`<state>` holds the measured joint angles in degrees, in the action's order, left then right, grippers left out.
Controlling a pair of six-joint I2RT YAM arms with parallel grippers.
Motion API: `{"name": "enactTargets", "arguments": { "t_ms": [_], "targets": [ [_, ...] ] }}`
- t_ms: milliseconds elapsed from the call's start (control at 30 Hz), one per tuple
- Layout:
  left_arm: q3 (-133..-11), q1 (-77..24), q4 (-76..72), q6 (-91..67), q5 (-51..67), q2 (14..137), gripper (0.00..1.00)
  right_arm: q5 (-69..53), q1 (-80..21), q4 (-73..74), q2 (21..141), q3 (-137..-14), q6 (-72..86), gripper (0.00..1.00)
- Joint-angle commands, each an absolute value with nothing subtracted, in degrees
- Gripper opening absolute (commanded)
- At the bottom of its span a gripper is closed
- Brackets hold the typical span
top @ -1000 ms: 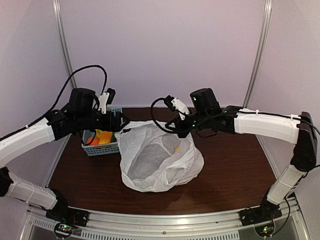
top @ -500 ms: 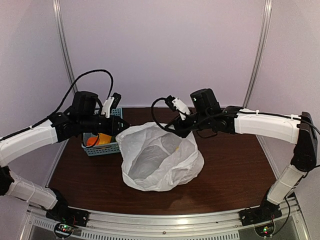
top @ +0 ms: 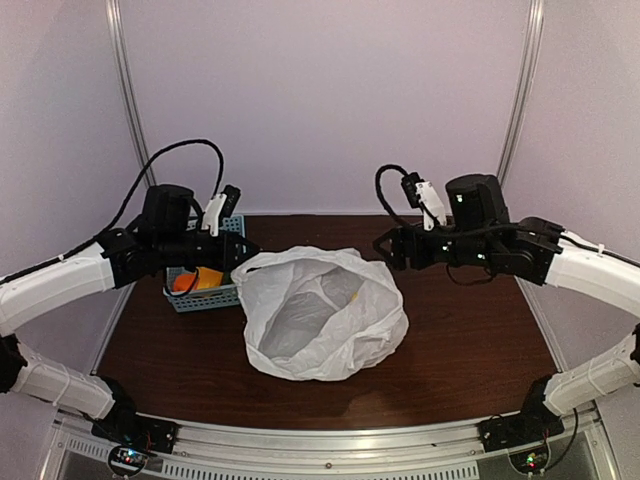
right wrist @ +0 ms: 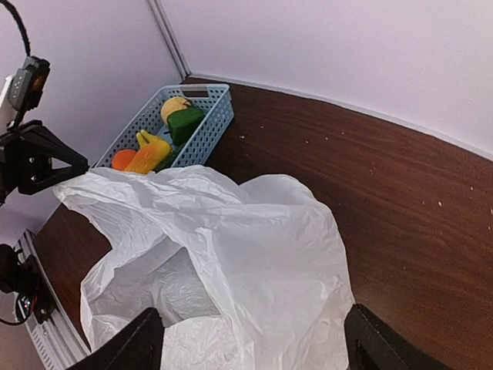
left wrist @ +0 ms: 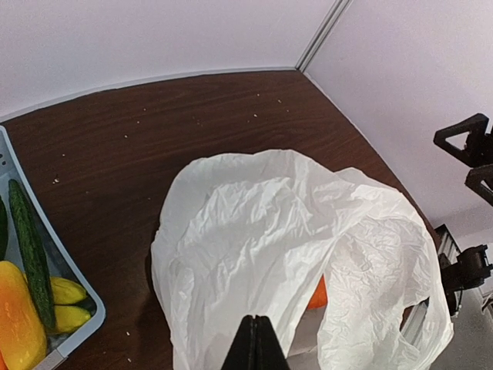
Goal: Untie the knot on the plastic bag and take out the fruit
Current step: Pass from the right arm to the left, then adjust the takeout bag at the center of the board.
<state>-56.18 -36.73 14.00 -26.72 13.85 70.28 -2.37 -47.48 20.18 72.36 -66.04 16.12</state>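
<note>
The bag's opening is held only by my left gripper, so next I should lower my right gripper, draw it back onto the free rim of the bag's opening opposite and close it on the plastic.
The white plastic bag (top: 320, 315) sits mid-table with its mouth gaping upward; the knot is not in view. My left gripper (top: 243, 255) is shut on the bag's left rim and holds that edge up; in the left wrist view its fingertips (left wrist: 256, 331) are pressed together against the plastic. An orange fruit (left wrist: 317, 294) shows inside the bag. My right gripper (top: 392, 250) hangs open to the right of the bag and is apart from it. In the right wrist view the right gripper (right wrist: 254, 343) has its fingers spread wide above the plastic bag (right wrist: 254, 254).
A blue basket (top: 222, 296) stands left of the bag, behind my left gripper. It holds several fruits, among them a long green one (left wrist: 31, 254), yellow bananas (left wrist: 65, 297) and an orange piece (right wrist: 123, 159). Walls close the table's back and sides.
My left gripper shut on the bag's left rim. My right gripper opened, let go of the right rim and drew back to the right; that side of the bag sank a little.
</note>
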Motion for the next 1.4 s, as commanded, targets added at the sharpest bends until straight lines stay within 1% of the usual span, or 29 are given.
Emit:
{"name": "enactTargets", "arguments": {
  "t_ms": [0, 133, 267, 300, 333, 400, 433, 500, 533, 567, 733, 833, 967, 1067, 1200, 1367],
  "targets": [
    [-55.08, -36.47, 10.68, -27.32, 13.47, 69.01, 0.00, 6.32, -49.51, 30.58, 66.24, -58.65, 31.20, 0.82],
    [-54.93, -36.47, 10.11, -27.68, 13.62, 69.34, 0.00, 6.03, -52.88, 28.01, 61.10, -51.95, 39.18, 0.82],
    [-54.93, -36.47, 10.17, -27.61, 13.41, 69.28, 0.00, 4.53, -56.69, 23.22, 61.39, -47.81, 43.94, 0.81],
    [-54.93, -36.47, 10.32, -27.60, 13.21, 69.26, 0.00, 3.80, -57.18, 21.52, 62.55, -46.99, 44.65, 0.79],
    [-54.93, -36.47, 10.43, -27.60, 13.15, 69.19, 0.00, 3.30, -57.58, 20.38, 63.57, -46.57, 44.99, 0.75],
    [-54.87, -36.47, 10.49, -27.53, 12.87, 68.94, 0.00, 2.32, -57.87, 18.40, 66.25, -46.81, 44.93, 0.63],
    [-54.77, -36.47, 10.53, -27.51, 12.61, 68.72, 0.00, 2.15, -57.84, 17.95, 67.29, -47.34, 44.51, 0.52],
    [-54.75, -36.46, 10.86, -27.23, 12.13, 68.42, 0.00, 3.43, -57.83, 18.83, 68.89, -49.23, 42.61, 0.20],
    [-54.83, -36.47, 11.04, -26.98, 11.95, 68.12, 0.00, 5.24, -57.83, 20.36, 69.39, -50.59, 41.34, 0.08],
    [-54.84, -36.47, 11.19, -26.80, 11.81, 67.76, 0.00, 7.52, -57.57, 22.27, 69.91, -52.19, 39.27, 0.01],
    [-54.58, -36.47, 10.91, -25.92, 13.49, 65.42, 0.00, 17.60, -51.19, 35.30, 73.95, -65.50, 26.71, 0.00],
    [-54.05, -37.40, 10.22, -27.03, 14.94, 64.24, 0.00, 19.33, -46.90, 35.67, 76.34, -71.59, 19.75, 0.00],
    [-52.34, -41.21, 6.91, -30.24, 14.17, 62.74, 0.00, 18.14, -43.13, 34.97, 81.55, -79.42, 14.24, 0.00],
    [-50.21, -44.64, 3.28, -33.83, 12.51, 61.65, 0.00, 19.08, -42.46, 34.81, 84.96, -82.10, 12.28, 0.00],
    [-46.51, -49.51, -2.40, -37.83, 9.23, 60.26, 0.00, 19.72, -42.32, 32.26, 86.51, -81.51, 11.61, 0.00],
    [-46.21, -53.79, -2.88, -38.93, 5.84, 60.16, 0.00, 18.45, -42.19, 30.86, 89.18, -84.84, 9.62, 0.00]
  ]
}}
